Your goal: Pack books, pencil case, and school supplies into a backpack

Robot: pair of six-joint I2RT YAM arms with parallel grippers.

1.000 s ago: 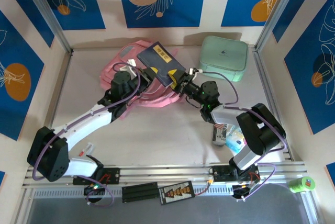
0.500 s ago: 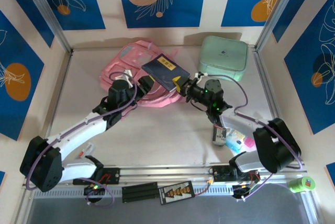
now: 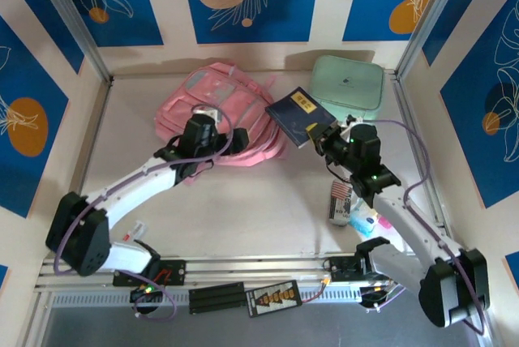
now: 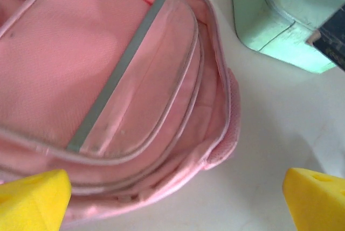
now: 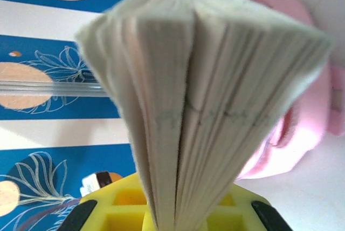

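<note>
My left gripper brings its open fingers outward and down to the pale piped rim (image 3: 259, 128) (image 4: 175, 108) beside the grey strip next.
The pink backpack (image 3: 212, 112) lies flat at the back of the table. My left gripper (image 3: 203, 130) hovers over its near edge, open, with nothing between its yellow fingertips (image 4: 33, 197). In the left wrist view the backpack (image 4: 124, 80) shows its zip seams and a grey strip. My right gripper (image 3: 323, 133) is shut on the navy books (image 3: 299, 116), held tilted between the backpack and the mint box. The right wrist view looks at the books' (image 5: 205, 101) fanned page edges standing between the jaws. Small school supplies (image 3: 350, 205) lie at the right. I cannot make out the pencil case.
A mint-green rounded box (image 3: 347, 87) sits at the back right, just behind the held books; its corner (image 4: 275, 23) shows in the left wrist view. Metal frame posts and patterned walls close off the table on three sides.
My left gripper has opened and let go of the books. My right gripper has closed on the books and carried them right, off the backpack toward the mint box.
</note>
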